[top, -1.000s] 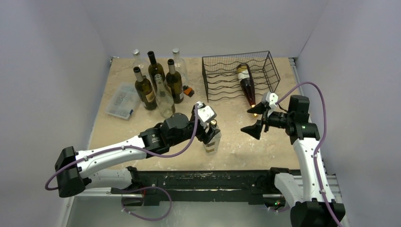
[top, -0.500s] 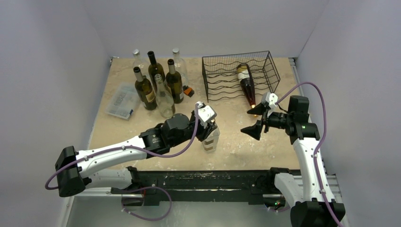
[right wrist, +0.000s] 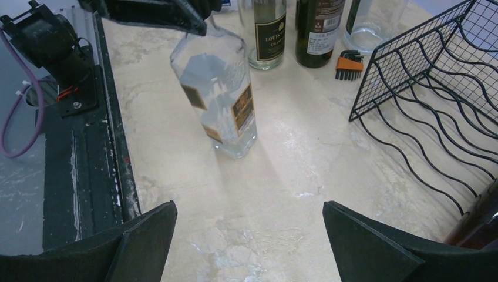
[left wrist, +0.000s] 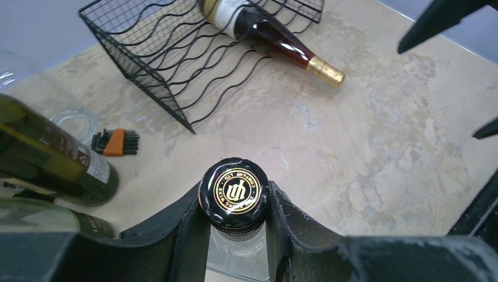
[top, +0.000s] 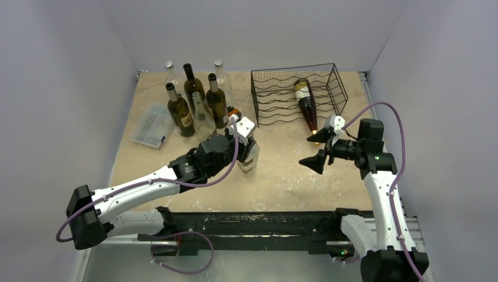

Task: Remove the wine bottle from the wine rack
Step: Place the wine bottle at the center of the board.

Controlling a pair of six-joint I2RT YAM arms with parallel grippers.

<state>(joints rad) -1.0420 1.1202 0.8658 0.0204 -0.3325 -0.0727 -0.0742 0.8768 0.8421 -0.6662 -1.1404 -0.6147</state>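
Note:
The tabletop beside the orange hex key set is bare, so next I will move my left gripper outward, stand the clear bottle upright there and let go of the black cap.
The wine bottle (top: 305, 103), dark red with a gold foil neck, lies in the black wire wine rack (top: 276, 97) at the back right, its neck poking out of the front (left wrist: 264, 29). My left gripper (top: 245, 138) is shut on the black cap and neck of a clear square bottle (top: 249, 160) left of the rack. The fingers (left wrist: 188, 229) press both sides of the cap (left wrist: 234, 191). The clear bottle (right wrist: 220, 94) leans slightly in the right wrist view. My right gripper (top: 315, 150) stands open and holds nothing, just in front of the wine bottle's neck.
Several upright bottles (top: 194, 103) cluster at the back left, close to the clear bottle. A clear plastic box (top: 151, 124) lies left of them. An orange hex key set (left wrist: 114, 141) lies beside the rack's left corner. A black rail (top: 246, 223) runs along the near edge.
My left gripper closed on the clear bottle's cap, then carried the bottle left and back toward the standing bottles. The right arm stayed still.

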